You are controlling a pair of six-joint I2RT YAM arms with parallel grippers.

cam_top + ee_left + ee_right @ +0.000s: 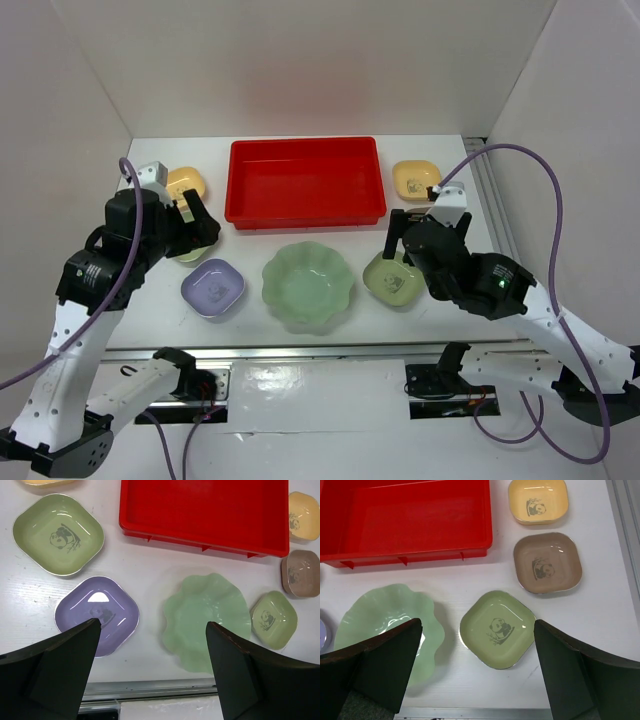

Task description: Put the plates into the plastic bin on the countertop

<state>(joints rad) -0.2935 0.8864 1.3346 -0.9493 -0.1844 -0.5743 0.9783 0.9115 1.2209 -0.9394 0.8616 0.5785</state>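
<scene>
I will next lower my right gripper to the left in the top view, onto the scalloped dish's rim (350, 281) (441, 636) by the light green dish in front of the bin, because a finger fits in the gap.
The red plastic bin (305, 180) stands empty at the back middle of the white countertop (150, 325). In front of it lie the large pale-green scalloped dish (307, 285), a lavender dish (213, 288) and a light green dish (390, 280). Yellow dishes lie at the bin's left (187, 183) and right (416, 180). My left gripper (197, 226) is open and empty above a second light green dish (57, 532). My right gripper (412, 235) is open and empty, high over the light green dish (497, 629) and hiding the brown dish (547, 562) from the top view.
White walls close in the countertop at the back and both sides. A metal rail (330, 350) runs along the near edge. A ribbed strip (492, 200) runs along the right side.
</scene>
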